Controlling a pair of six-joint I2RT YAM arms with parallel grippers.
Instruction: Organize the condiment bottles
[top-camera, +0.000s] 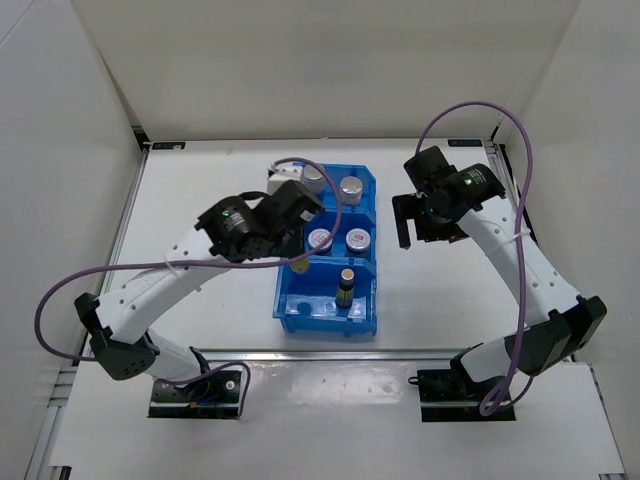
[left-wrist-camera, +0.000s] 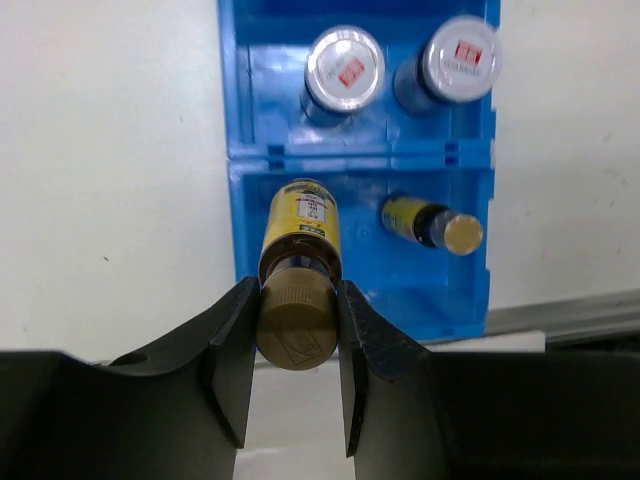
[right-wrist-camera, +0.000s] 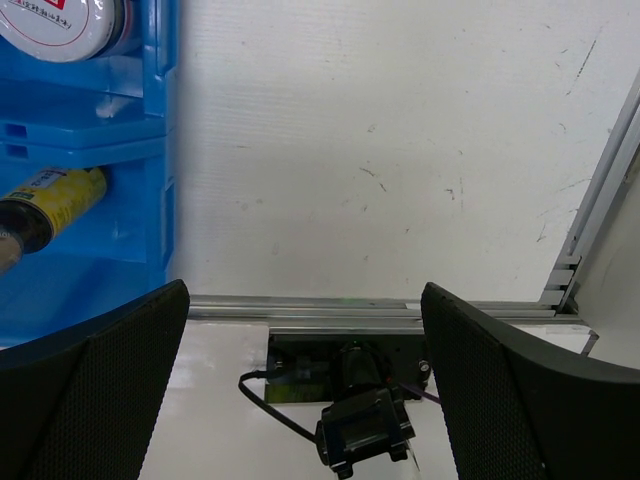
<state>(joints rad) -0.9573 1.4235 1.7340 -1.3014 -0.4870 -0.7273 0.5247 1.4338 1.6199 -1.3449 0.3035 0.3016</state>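
Note:
The empty side of the blue bin's near section (top-camera: 308, 289) is below my left gripper, so I should lower the gripper there and release the tiny amber bottle's gold cap beside the second amber bottle.
My left gripper (left-wrist-camera: 297, 345) is shut on the gold cap of a tiny amber bottle (left-wrist-camera: 300, 225), which hangs over the left side of the blue bin's (left-wrist-camera: 360, 158) near compartment. From above, the left gripper (top-camera: 298, 260) sits at the bin's (top-camera: 330, 322) left wall. A second amber bottle (top-camera: 346, 287) (left-wrist-camera: 430, 222) is in that compartment. Two red-marked jars (top-camera: 319, 239) (top-camera: 357, 239) fill the middle compartment. Two silver-topped cylinders (top-camera: 315, 178) (top-camera: 351, 187) stand in the far one. My right gripper (top-camera: 410, 230) (right-wrist-camera: 300, 390) is open and empty, right of the bin.
An aluminium rail (right-wrist-camera: 380, 310) borders the table's near edge. White walls enclose the table on three sides.

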